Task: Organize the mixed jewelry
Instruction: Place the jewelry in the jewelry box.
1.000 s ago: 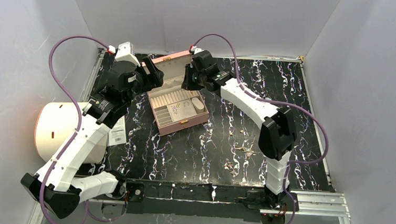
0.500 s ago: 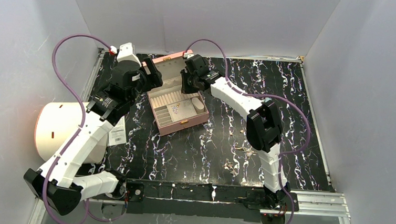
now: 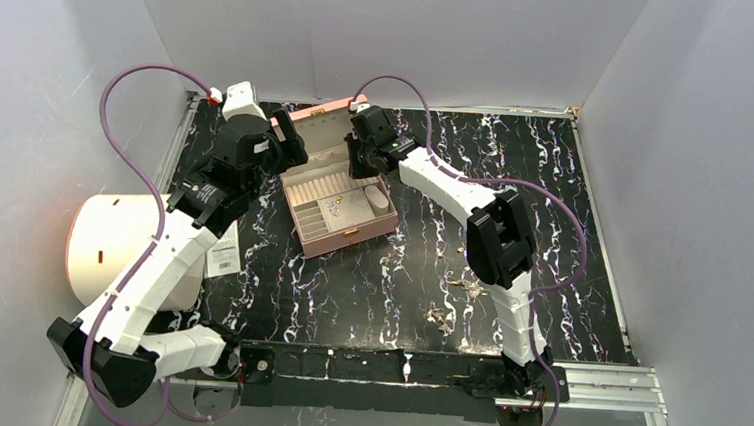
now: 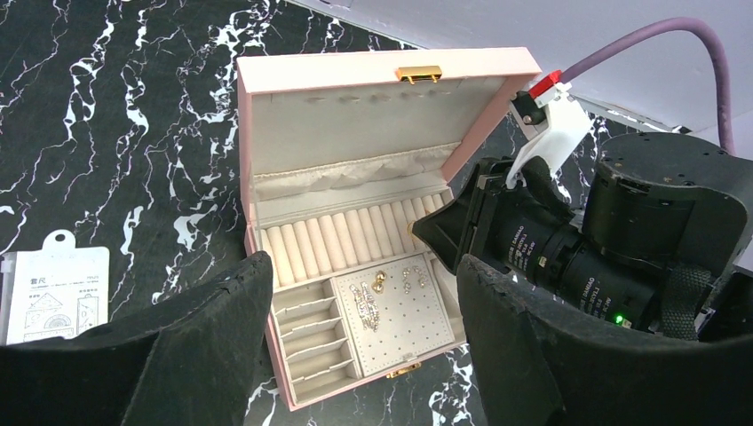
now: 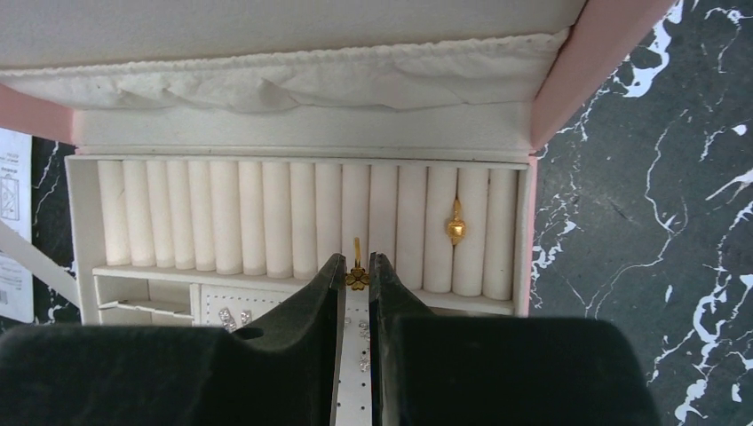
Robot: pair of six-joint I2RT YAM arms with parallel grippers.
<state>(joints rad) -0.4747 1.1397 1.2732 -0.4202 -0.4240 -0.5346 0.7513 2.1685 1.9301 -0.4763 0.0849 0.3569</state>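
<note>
The clover ring (image 5: pixel 357 272) has its band parallel to the white rolls, so my right gripper will next lower it into the empty groove between them below and release it.
My right gripper (image 5: pixel 357 266) is shut on a small gold clover ring (image 5: pixel 357 272) and holds it over the white ring rolls (image 5: pixel 302 226) of the open pink jewelry box (image 3: pixel 339 195). Another gold ring (image 5: pixel 455 228) sits between rolls at the right. The left wrist view shows the box (image 4: pixel 266 98), with silvery earrings (image 4: pixel 366 303) and a gold piece (image 4: pixel 379 284) on its peg pad. Loose jewelry (image 3: pixel 443 318) lies scattered on the black marbled table (image 3: pixel 368 283) at the front right. My left gripper (image 4: pixel 364 342) is open and empty, hovering left of the box (image 3: pixel 282 151).
A white paper tag (image 3: pixel 223 249) lies left of the box, also in the left wrist view (image 4: pixel 55 293). A round white and pink container (image 3: pixel 110 244) stands at the far left. Grey walls enclose the table on three sides.
My right gripper has moved left and in over the box's back ring rolls, its arm folding nearer. The left gripper has hardly moved.
</note>
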